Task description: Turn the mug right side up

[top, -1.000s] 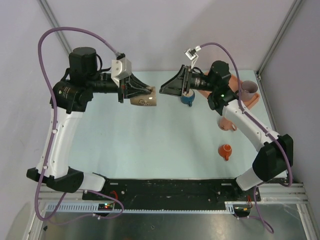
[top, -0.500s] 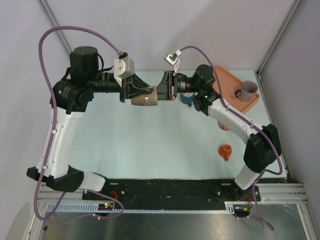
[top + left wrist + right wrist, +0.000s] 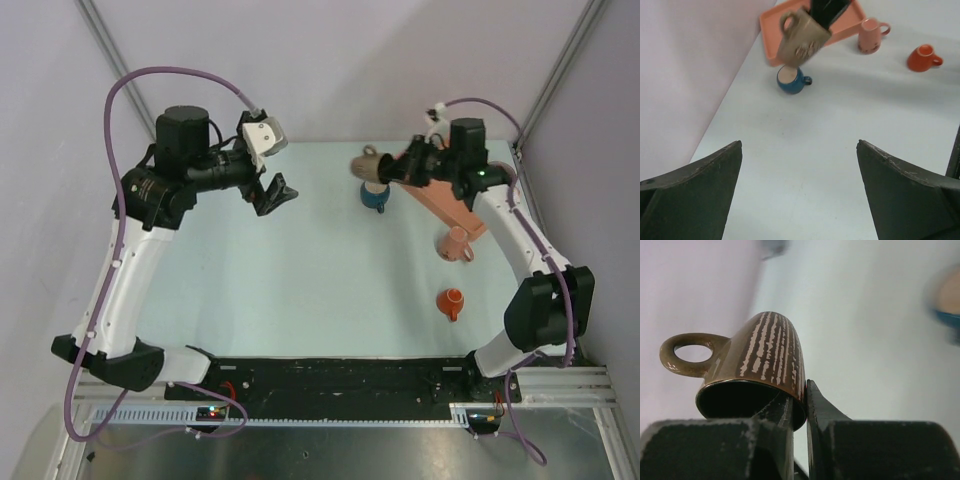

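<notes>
Rightward in the top view and down, I need to bring my right gripper to the tray's near end, freeing the mug base-first because the mug's opening faces the gripper's fingers.
The brown streaked mug (image 3: 368,163) hangs in the air above the back of the table, tilted, its mouth toward my right gripper (image 3: 392,168). That gripper is shut on the mug's rim (image 3: 765,355), one finger inside the mouth and one outside; the handle sticks out to the side. My right gripper (image 3: 801,387) fills the bottom of its wrist view. My left gripper (image 3: 278,195) stands wide open and apart from the mug, to its left. The left wrist view shows the mug (image 3: 802,37) far ahead, with nothing between the left gripper (image 3: 799,144) fingers.
A blue mug (image 3: 376,197) (image 3: 791,80) stands upright just below the held mug. An orange tray (image 3: 445,205) (image 3: 769,35) lies at the back right under the right arm. A pink mug (image 3: 457,244) (image 3: 870,40) and a small orange cup (image 3: 451,302) (image 3: 923,57) sit on the right.
The left gripper opened, let go of the mug and drew back to the left. The right gripper shut on the mug's rim and carried it to the right.
</notes>
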